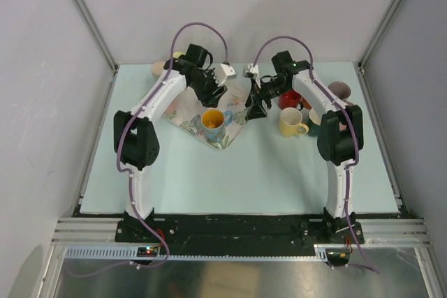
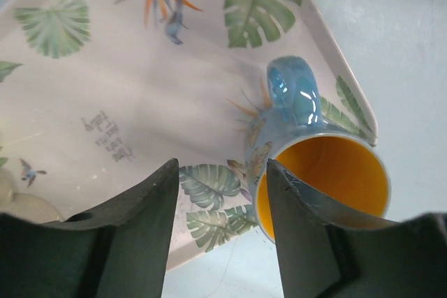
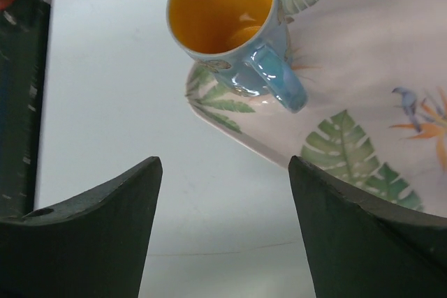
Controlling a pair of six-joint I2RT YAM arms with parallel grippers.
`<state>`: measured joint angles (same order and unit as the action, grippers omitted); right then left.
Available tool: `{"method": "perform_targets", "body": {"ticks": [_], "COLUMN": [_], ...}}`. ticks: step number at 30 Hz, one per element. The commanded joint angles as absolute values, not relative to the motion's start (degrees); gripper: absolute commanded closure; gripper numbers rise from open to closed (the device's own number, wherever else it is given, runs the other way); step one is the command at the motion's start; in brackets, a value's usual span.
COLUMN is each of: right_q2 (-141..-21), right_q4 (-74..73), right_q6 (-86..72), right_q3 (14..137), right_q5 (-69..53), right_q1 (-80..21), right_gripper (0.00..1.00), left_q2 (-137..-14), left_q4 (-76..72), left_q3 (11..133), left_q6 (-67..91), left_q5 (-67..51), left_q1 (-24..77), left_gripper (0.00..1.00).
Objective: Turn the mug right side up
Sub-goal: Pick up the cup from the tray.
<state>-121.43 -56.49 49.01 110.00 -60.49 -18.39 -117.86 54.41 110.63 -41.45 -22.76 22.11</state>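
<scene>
My right gripper goes to the left in the top view and down onto the blue mug's handle (image 1: 228,116) (image 3: 279,79) next, since that handle sticks out toward the gripper's open fingers.
A blue mug with an orange inside (image 1: 214,120) stands upright, mouth up, near the front corner of a leaf-patterned tray (image 1: 187,123). It also shows in the left wrist view (image 2: 307,151) and the right wrist view (image 3: 230,19). My left gripper (image 1: 213,95) is open just behind the mug. Between its jaws the tray (image 2: 140,68), some bare table and the mug's edge show, and its right finger (image 2: 300,214) overlaps the mug's rim (image 2: 222,172). My right gripper (image 1: 257,108) is open and empty over the bare table beside the tray's right edge (image 3: 225,165).
A yellow mug (image 1: 291,122), a red mug (image 1: 290,99), a dark mug (image 1: 316,123) and a pale mug (image 1: 339,90) stand to the right of the tray. A cream mug (image 1: 159,69) sits at the back left. Side walls close in the table.
</scene>
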Motion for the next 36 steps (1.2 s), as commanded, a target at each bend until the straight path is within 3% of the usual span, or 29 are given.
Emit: {"method": "perform_targets", "body": {"ticks": [1, 7, 14, 20, 27, 32, 36], "right_q2": [-120.72, -125.44, -132.12, -132.04, -130.66, -129.68, -126.78], "right_q4": [-58.56, -55.01, -56.84, -57.66, -49.49, -41.94, -40.18], "right_q6": [65.60, 69.56, 73.43, 72.27, 63.88, 56.25, 52.26], "right_q3": [112.82, 117.08, 122.06, 118.24, 113.18, 111.64, 110.36], "right_q5": [-54.78, -50.27, -45.98, -44.37, -41.33, -36.62, -37.21], "right_q1": [-21.88, -25.96, -30.33, -31.51, -32.06, -32.57, -32.51], "right_gripper": [0.20, 0.18, 0.18, 0.28, 0.51, 0.79, 0.96], "left_q2": [-113.46, -106.81, -96.27, -90.18, -87.32, -88.13, -89.31], "left_q4": [53.48, 53.60, 53.57, 53.51, 53.48, 53.52, 53.48], "left_q3": [117.90, 119.56, 107.70, 100.53, 97.50, 97.97, 99.14], "left_q6": [-31.75, -17.56, -13.70, -12.18, -14.65, -14.21, -13.85], "left_q5": [-23.80, -14.19, -11.55, -9.38, -9.12, -10.48, -10.86], "left_q1": [20.35, 17.56, 13.24, 11.97, 12.03, 12.02, 11.97], "left_gripper": [0.39, 0.27, 0.26, 0.28, 0.29, 0.30, 0.31]}}
